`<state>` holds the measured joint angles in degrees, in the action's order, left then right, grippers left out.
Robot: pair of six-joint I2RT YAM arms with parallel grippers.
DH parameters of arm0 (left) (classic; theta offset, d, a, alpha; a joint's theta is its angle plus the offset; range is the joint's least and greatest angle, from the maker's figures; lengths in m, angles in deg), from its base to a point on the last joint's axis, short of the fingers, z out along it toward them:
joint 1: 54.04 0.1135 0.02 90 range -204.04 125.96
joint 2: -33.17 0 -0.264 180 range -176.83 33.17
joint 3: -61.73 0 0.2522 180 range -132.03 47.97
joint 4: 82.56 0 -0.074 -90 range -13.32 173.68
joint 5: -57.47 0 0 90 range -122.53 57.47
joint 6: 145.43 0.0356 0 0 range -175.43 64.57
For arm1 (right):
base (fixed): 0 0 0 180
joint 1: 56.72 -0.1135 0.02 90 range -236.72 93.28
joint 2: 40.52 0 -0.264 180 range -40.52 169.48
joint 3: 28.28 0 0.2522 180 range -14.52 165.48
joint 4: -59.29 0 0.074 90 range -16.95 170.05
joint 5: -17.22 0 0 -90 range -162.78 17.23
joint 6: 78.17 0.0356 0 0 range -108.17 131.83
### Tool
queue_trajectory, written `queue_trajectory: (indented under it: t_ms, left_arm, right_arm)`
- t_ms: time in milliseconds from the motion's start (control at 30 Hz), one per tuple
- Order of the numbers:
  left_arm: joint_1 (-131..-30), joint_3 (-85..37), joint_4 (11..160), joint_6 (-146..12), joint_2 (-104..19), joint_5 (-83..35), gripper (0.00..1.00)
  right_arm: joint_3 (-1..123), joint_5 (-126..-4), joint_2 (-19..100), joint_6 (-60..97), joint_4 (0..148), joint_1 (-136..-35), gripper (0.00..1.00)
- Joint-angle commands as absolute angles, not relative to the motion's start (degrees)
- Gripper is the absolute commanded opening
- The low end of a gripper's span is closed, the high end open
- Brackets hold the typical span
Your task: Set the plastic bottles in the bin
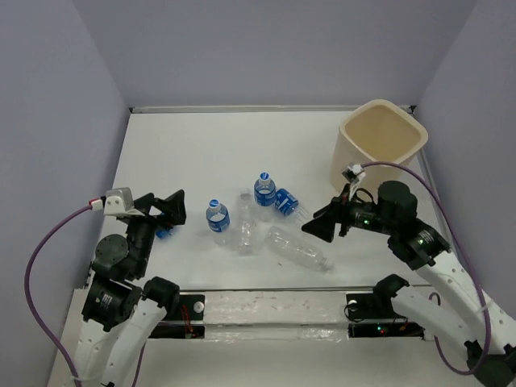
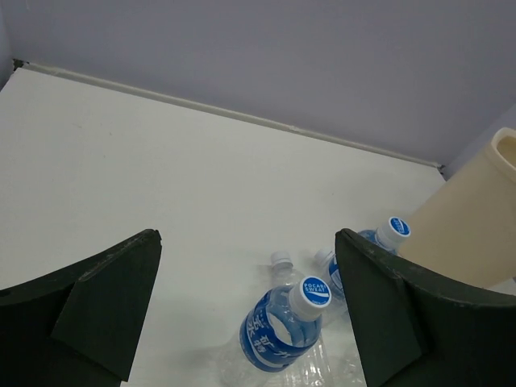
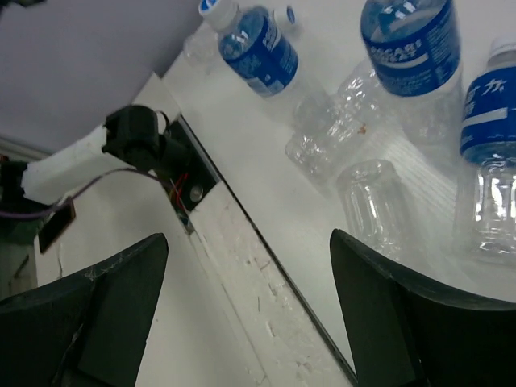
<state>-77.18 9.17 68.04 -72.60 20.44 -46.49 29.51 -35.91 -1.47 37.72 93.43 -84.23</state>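
Note:
The right gripper sweeps down around the long plain bottle's end by the upright bottles next. This bottle lies below it, to the left in the top view.
Several plastic bottles sit mid-table. One labelled bottle (image 1: 218,216) and another (image 1: 264,192) stand upright, and a third labelled one (image 1: 288,202) lies on its side. A plain bottle (image 1: 246,230) and a longer plain one (image 1: 299,249) lie among them. The beige bin (image 1: 380,145) stands at the back right. My left gripper (image 1: 174,210) is open, left of the bottles and apart from them. In the left wrist view the left gripper (image 2: 247,235) frames a blue-labelled bottle (image 2: 280,324). My right gripper (image 1: 321,222) is open beside the long plain bottle. The right gripper (image 3: 250,238) is empty, with a clear bottle (image 3: 377,203) near its right finger.
A white rail (image 1: 266,310) with black end blocks runs along the table's near edge between the arm bases. Purple walls close the back and sides. The bin (image 2: 476,234) shows at the right of the left wrist view, behind a capped bottle (image 2: 393,230).

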Motion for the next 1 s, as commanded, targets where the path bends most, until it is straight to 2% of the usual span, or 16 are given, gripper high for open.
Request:
queue_trajectory:
  t_ms: [0, 467, 967]
  left_arm:
    - [-76.5, 8.4, 70.9, -70.9, 19.4, -43.4, 0.99]
    - [-76.5, 9.7, 71.8, -71.5, 20.1, -42.0, 0.99]
    - [-76.5, 9.8, 72.3, -71.7, 18.1, -40.0, 0.99]
  right_arm:
    - [30.6, -54.6, 7.1, 34.1, 92.0, -99.8, 0.87]
    - [36.8, -84.4, 27.0, 29.1, 93.4, -118.6, 0.88]
    - [38.3, -98.8, 39.8, 24.8, 92.3, -122.0, 0.90]
